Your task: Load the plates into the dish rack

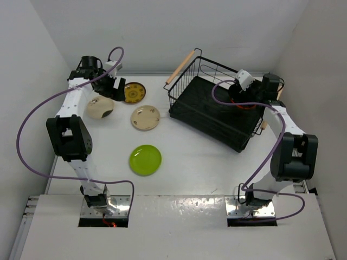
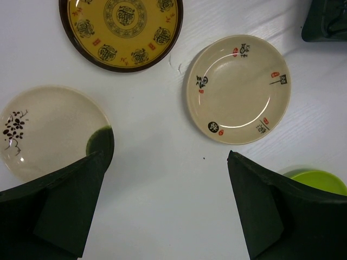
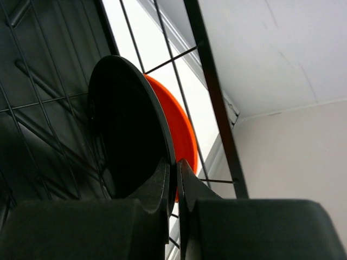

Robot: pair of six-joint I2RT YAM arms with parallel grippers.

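Note:
The right gripper lowers slightly next and then opens its fingers to release the glossy black plate (image 1: 235,91), which stands upright below them inside the rack (image 1: 203,105) beside the orange-red plate.
The black wire dish rack (image 1: 203,105) stands at the far right. My right gripper (image 3: 177,168) is shut on the rim of the glossy black plate (image 3: 127,141), held upright inside the rack, with the orange-red plate (image 3: 181,130) standing just behind it. My left gripper (image 2: 162,189) is open and empty above the table at the far left. Below it lie the cream plate with a dark patch (image 2: 51,127), the brown-gold patterned plate (image 2: 122,30) and the beige speckled plate (image 2: 238,89). The lime green plate (image 1: 145,160) lies mid-table.
The rack has light wooden rod handles (image 1: 179,67) at its ends. White walls close in the table at the back and on both sides. The purple cables loop beside each arm.

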